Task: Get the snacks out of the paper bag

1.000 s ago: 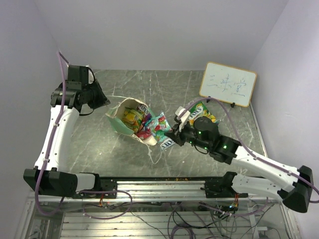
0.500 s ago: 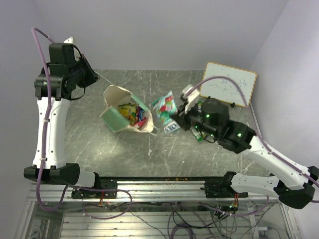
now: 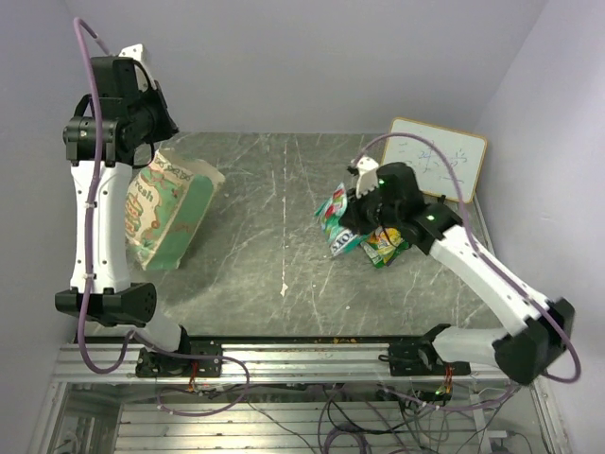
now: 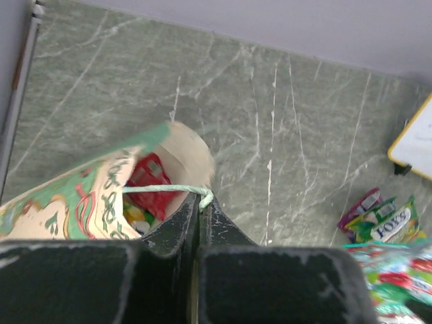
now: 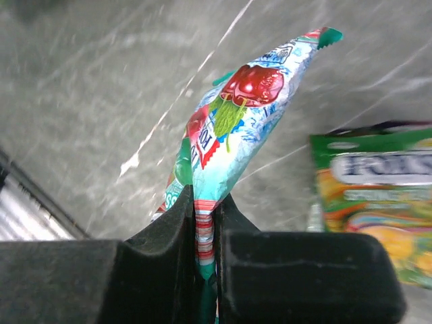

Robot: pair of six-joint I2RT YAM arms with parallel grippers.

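I will move my right gripper back and lower the cherry-print packet between the green-yellow packet and the metal bar next, because the marble there is bare.
The mint-green paper bag hangs tilted at the left, its mouth facing the wrist camera. My left gripper is shut on the bag's string handle. Inside the bag lie a red packet and other snacks. My right gripper is shut on the sealed end of a cherry-print snack packet, held just above the table. A green-yellow packet lies on the table beside it, with a purple one partly under it.
A yellow-framed whiteboard stands at the back right, close behind the right arm. The grey marble tabletop stretches between the bag and the packets. The metal rail with both arm bases runs along the near edge.
The left arm has lifted the bag by its handle and swung it left. The right gripper has carried the cherry-print packet right, next to the green-yellow packet.
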